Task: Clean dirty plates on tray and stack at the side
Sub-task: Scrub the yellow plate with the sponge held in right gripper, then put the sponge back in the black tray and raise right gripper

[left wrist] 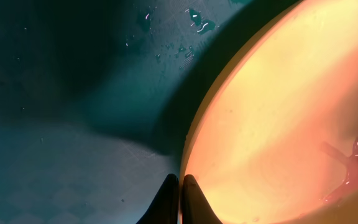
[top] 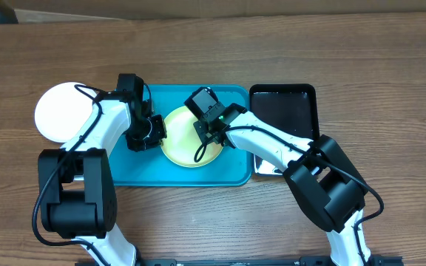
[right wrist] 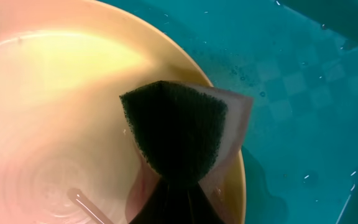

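Note:
I will move my right gripper up and to the right in the overhead view, over the black tray [top: 288, 116], because the far part of the tray is empty and I can release the sponge there.
A pale yellow-green plate [top: 183, 148] lies in the middle of the turquoise tray [top: 139, 170]. My left gripper [top: 156, 131] is at the plate's left rim, its fingers [left wrist: 180, 183] shut on the plate's edge [left wrist: 278, 112] over the tray floor [left wrist: 73, 93]. My right gripper [top: 207, 133] is over the plate's right half. Its fingers [right wrist: 179, 186] are shut on a sponge [right wrist: 176, 134], dark scouring face up, against the wet plate [right wrist: 55, 93] near its rim. A white plate [top: 59, 111] lies on the table left of the tray. The light blue plate is not in view.
A glossy black tray [top: 283, 111] stands right of the turquoise tray. A pale object [top: 266, 168] shows partly under my right arm by the tray's right edge. Water drops lie on the tray floor [right wrist: 303, 93]. The tabletop is wood.

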Controlling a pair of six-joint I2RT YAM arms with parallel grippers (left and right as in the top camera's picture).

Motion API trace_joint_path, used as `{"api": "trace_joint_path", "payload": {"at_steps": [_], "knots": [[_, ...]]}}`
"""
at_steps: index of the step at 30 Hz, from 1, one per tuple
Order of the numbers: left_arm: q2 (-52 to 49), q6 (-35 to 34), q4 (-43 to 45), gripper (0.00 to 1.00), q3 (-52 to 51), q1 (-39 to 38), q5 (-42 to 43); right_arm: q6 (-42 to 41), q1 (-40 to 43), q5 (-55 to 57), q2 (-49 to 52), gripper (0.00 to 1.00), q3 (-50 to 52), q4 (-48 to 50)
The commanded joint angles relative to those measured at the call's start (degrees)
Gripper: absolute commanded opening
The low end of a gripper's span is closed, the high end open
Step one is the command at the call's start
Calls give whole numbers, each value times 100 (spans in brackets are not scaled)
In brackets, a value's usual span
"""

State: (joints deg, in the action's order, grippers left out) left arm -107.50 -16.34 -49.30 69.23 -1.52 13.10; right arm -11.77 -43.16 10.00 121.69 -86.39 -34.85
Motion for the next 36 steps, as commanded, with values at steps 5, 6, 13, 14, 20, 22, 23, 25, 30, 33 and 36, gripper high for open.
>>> {"api": "trace_joint_path", "payload": {"at_steps": [5,6,13,14,20,22,23,25,30,33,36], "knots": [[90,-55,-13,4,-52,-44,48,-28,-22,-1029,492,6,179,-35],[90,-55,-13,4,-52,-44,48,-31,-22,-1126,533,6,179,-33],[90,-55,-13,4,-52,-44,48,-50,-22,-2337,562,4,155,-52],[90,-55,-13,4,-52,-44,48,-50,-22,-2509,562,4,138,-57],[90,-52,-9,4,-52,-44,46,-46,72,-3383,463,4,-398,-378],[90,-37,-15,4,-52,-44,46,-46,157,-3429,380,4,-710,-671],[90,-37,-20,4,-52,-44,46,-44,205,-3429,341,4,-855,-796],[90,-37,-33,4,-52,-44,46,-44,326,-3432,238,4,-1178,-1049],[90,-37,-37,4,-52,-44,44,-22,702,-3432,4,4,-1952,-1685],[90,-37,-39,4,-52,-44,46,4,1023,-3429,-144,4,-2312,-2188],[90,-37,-37,4,-52,-44,46,164,1384,-3407,-289,4,-2400,-2597]]}}
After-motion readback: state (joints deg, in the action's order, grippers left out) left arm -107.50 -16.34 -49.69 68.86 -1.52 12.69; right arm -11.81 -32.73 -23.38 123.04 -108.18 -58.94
